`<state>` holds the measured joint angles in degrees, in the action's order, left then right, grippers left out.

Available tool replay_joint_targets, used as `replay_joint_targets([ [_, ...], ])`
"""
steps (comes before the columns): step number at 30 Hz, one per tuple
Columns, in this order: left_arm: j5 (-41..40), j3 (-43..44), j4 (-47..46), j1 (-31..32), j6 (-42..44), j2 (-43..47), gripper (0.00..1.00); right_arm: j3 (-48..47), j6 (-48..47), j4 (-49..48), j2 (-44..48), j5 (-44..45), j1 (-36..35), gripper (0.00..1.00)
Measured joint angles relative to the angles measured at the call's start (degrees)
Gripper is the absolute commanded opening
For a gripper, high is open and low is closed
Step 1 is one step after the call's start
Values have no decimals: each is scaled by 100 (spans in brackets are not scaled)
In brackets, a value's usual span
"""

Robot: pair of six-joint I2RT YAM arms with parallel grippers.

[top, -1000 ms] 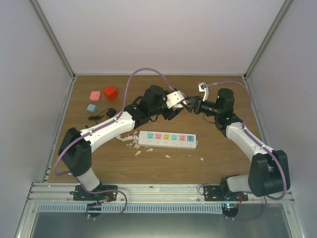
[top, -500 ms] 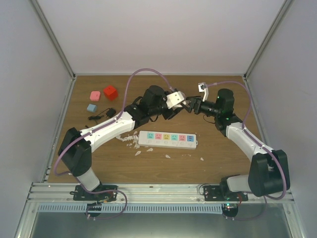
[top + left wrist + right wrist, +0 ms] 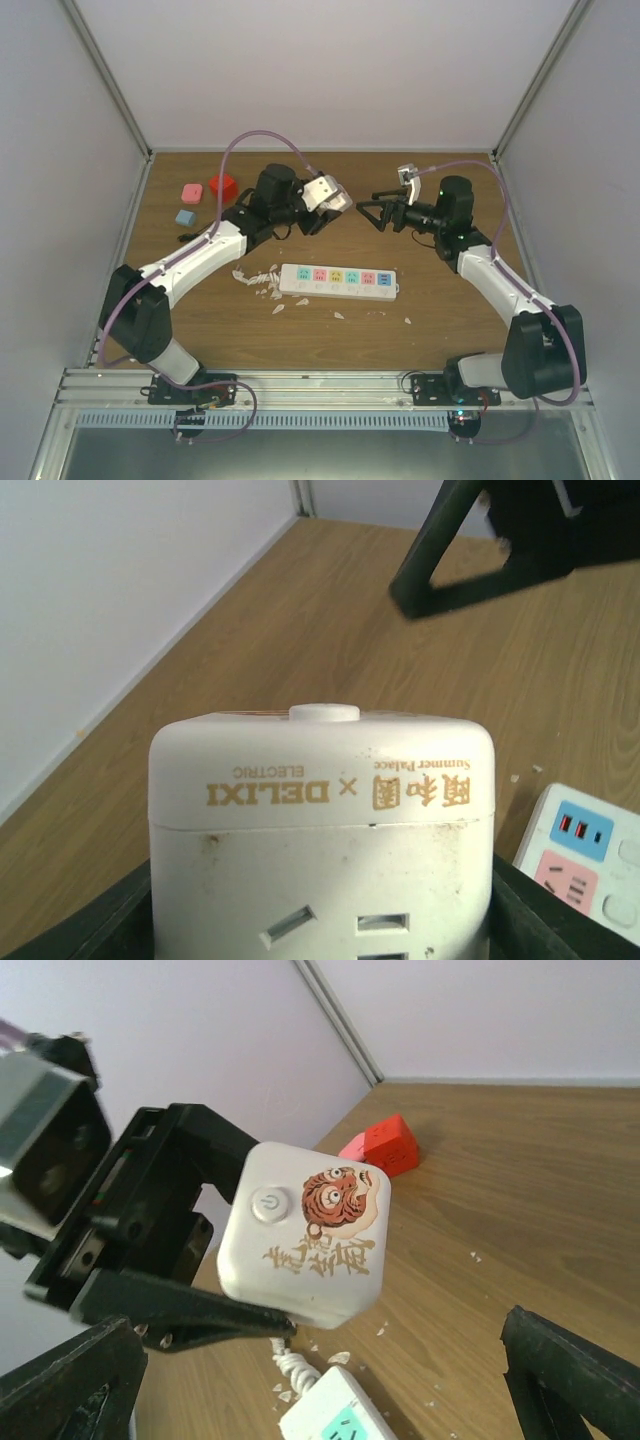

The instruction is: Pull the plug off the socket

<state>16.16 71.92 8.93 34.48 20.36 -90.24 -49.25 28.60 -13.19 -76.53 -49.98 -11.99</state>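
Observation:
My left gripper swings left in the top view to the bare wood beside the chips next, clear of the socket point(image 3: 338, 281), then goes down and releases.
The plug point(image 3: 327, 194) is a white cube adapter with a tiger picture and a power button point(image 3: 305, 1240). It hangs in the air above the table, with my left gripper point(image 3: 325, 207) shut on its sides point(image 3: 320, 810). My right gripper point(image 3: 372, 212) stands open a short way to its right, with nothing between its fingers point(image 3: 70, 1385). The socket point(image 3: 338, 281), a long white strip with pastel outlet faces, lies flat on the wood below, its outlets bare. Its near end and coiled cord stub point(image 3: 335, 1410) show under the cube.
A red cube point(image 3: 222, 186), a pink block point(image 3: 191, 191) and a blue block point(image 3: 185, 217) sit at the back left, beside a black cord point(image 3: 190, 238). White chips point(image 3: 258, 280) litter the wood by the strip's left end. Walls close in on three sides.
My right gripper has opened and let go of the white cube. My left arm has drawn back to the left with the cube, so a gap has opened between the two grippers.

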Motion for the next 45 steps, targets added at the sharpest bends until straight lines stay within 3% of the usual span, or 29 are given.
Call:
replay_joint_targets([
  [11, 793, -649, 682, -1397, 197, 431, 38, -328, -1589, 739, 127, -173, 0, 100],
  [22, 1322, -1572, 1692, -2973, 1080, 1314, 38, -380, -3534, 1744, 155, -310, -50, 100],
  [31, 1335, -2041, 2260, -4177, 1950, 1478, 39, -385, -4861, 2575, 146, -144, -264, 100],
  [45, 970, -2704, 2645, -5169, 2968, 1300, 43, -380, -5834, 2994, -313, 684, -920, 100],
])
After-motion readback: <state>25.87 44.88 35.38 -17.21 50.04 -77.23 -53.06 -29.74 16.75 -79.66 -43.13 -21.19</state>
